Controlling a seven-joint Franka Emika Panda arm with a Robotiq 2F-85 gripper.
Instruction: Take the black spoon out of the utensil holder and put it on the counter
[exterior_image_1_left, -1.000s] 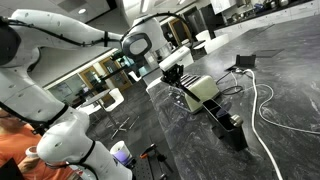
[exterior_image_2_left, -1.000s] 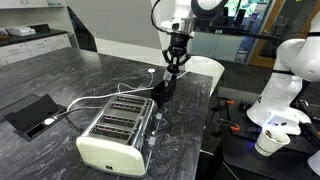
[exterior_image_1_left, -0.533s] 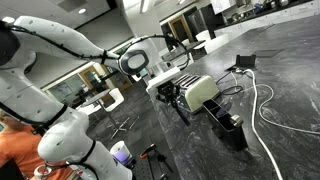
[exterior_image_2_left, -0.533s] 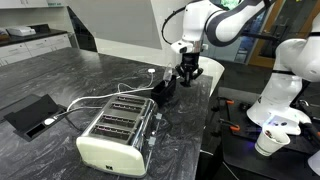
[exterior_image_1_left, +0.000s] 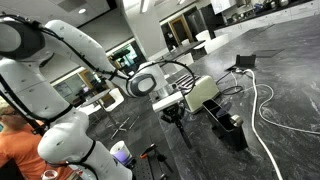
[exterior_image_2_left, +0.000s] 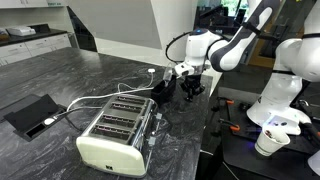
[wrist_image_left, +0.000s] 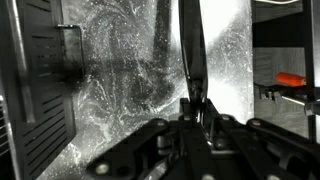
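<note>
I need to move my gripper down to the counter (exterior_image_1_left: 188, 142) (wrist_image_left: 192, 70) between the utensil holder and the counter edge and open it, because the counter there is clear under the black spoon.
My gripper (exterior_image_1_left: 173, 112) is shut on the black spoon (exterior_image_1_left: 181, 130), a thin dark sliver hanging below the fingers, close over the counter (exterior_image_1_left: 270, 140) near its edge. In the wrist view the spoon (wrist_image_left: 192, 50) runs as a dark strip up from the closed fingers (wrist_image_left: 197, 112) over the glossy veined counter (wrist_image_left: 120, 60). In an exterior view the gripper (exterior_image_2_left: 190, 88) is just beside the black utensil holder (exterior_image_2_left: 163, 90), low over the counter (exterior_image_2_left: 60, 75). The holder (exterior_image_1_left: 230, 128) stands beyond the toaster.
A silver toaster (exterior_image_2_left: 115, 130) (exterior_image_1_left: 200, 92) stands by the holder. White cables (exterior_image_1_left: 262, 100) trail across the counter. A black box (exterior_image_2_left: 30, 112) lies further off. The counter edge is right beside the gripper; a white cup (exterior_image_2_left: 268, 142) sits on the robot base.
The gripper has moved away from above the utensil holder, down and toward the counter's edge, carrying the black spoon with it.
</note>
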